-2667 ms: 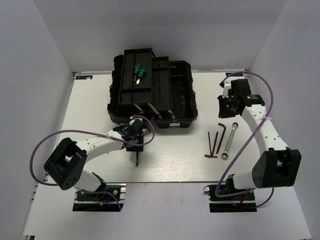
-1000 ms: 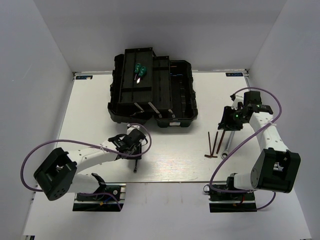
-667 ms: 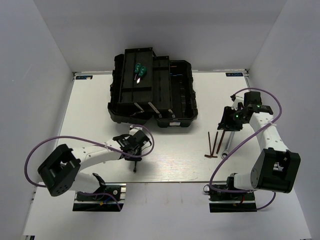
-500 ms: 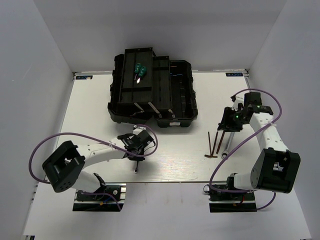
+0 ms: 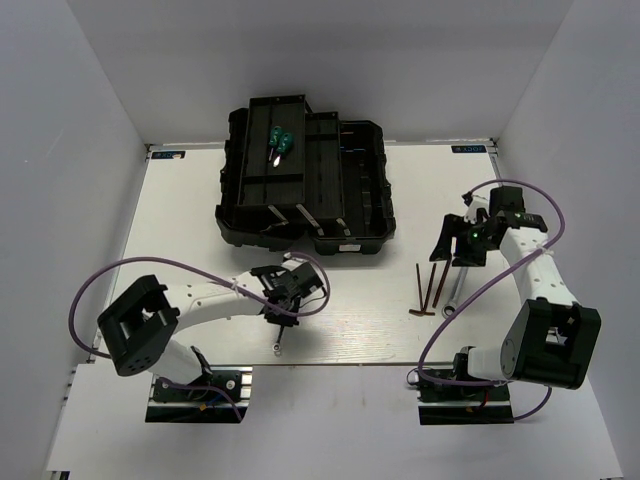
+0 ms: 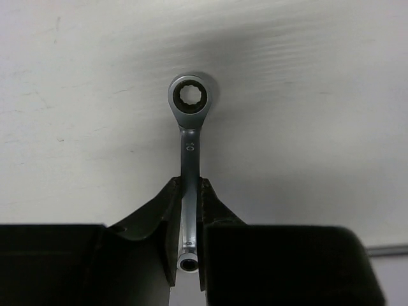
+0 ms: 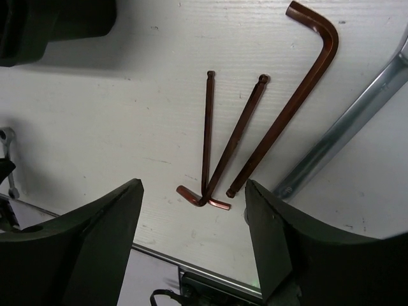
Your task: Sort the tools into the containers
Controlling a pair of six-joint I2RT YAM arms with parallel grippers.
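My left gripper raises the small wrench (image 5: 277, 342) next, carries it outward over the free space and releases the wrench's handle, since the toolbox's empty narrow tray (image 5: 323, 175) lies outward.
The small silver wrench (image 6: 189, 146) is held just above the white table, its ring end pointing away from my left gripper (image 6: 189, 185). Both jaws press against its shank. From above, that gripper (image 5: 283, 318) sits near the front edge with the wrench (image 5: 277, 342) sticking out below it. My right gripper (image 7: 193, 185) hangs open over three reddish-brown hex keys (image 7: 245, 127), with nothing between its fingers. The larger wrench (image 7: 344, 137) lies just right of them. Two green-handled screwdrivers (image 5: 278, 142) rest in a tray of the open black toolbox (image 5: 365, 215).
The toolbox stands at the back middle of the table, its trays folded out. A corner of it (image 7: 57, 25) shows at the top left of the right wrist view. Purple cables loop off both arms. White walls enclose the table.
My left gripper has slid right along the front of the table and closed on the small wrench. My right gripper's jaws have opened wider above the hex keys.
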